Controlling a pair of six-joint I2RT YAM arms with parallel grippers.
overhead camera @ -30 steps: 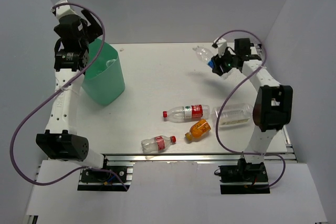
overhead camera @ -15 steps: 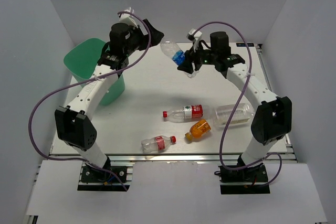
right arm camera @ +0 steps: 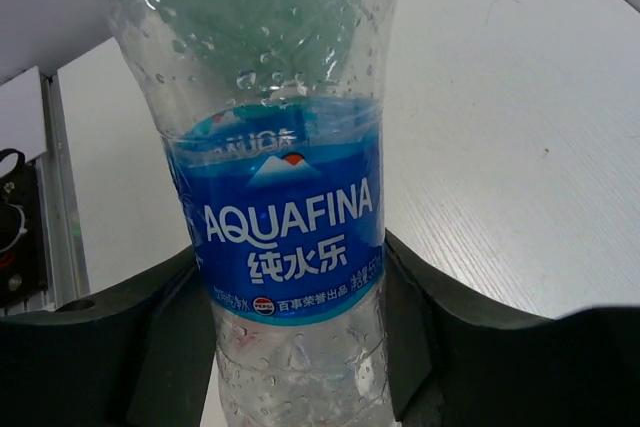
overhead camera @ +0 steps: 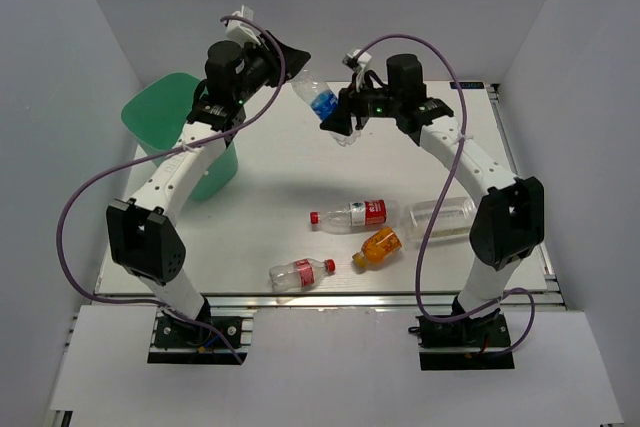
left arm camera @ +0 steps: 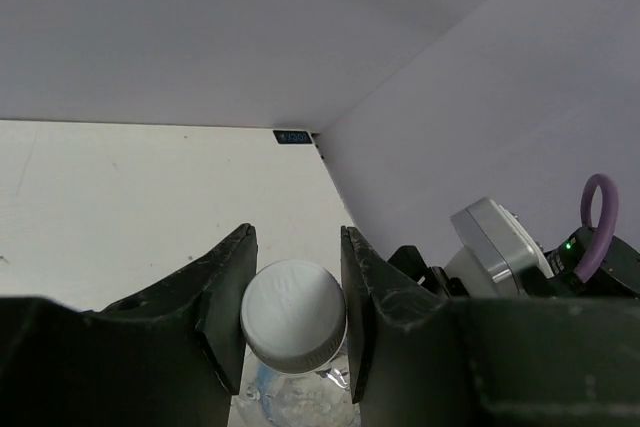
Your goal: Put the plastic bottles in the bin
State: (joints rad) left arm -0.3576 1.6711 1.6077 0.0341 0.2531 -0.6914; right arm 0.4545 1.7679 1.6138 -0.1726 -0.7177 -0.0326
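My left gripper carries the bottle to the left in the top view next and then lets go of it above the bin.
A clear plastic bottle with a blue label (overhead camera: 322, 102) (right arm camera: 285, 207) hangs in the air over the back of the table, held between both arms. My left gripper (overhead camera: 297, 67) (left arm camera: 295, 287) is shut on its white cap (left arm camera: 294, 312). My right gripper (overhead camera: 338, 119) (right arm camera: 295, 252) has a finger against each side of the label. The mint-green bin (overhead camera: 150, 115) stands at the back left, behind the left arm. On the table lie a long red-labelled bottle (overhead camera: 355, 214), an orange-filled bottle (overhead camera: 377, 247), a short red-labelled bottle (overhead camera: 300, 273) and a wide label-free bottle (overhead camera: 443, 217).
White walls close in the back and both sides. The table's metal rail (overhead camera: 380, 297) runs along the near edge. Purple cables (overhead camera: 75, 197) loop beside both arms. My right arm's wrist (left arm camera: 500, 247) shows close at the right of the left wrist view.
The left arm swung from over the bin to the table's back middle and shut on the bottle's cap. The right arm carried the blue-labelled bottle leftwards to meet it.
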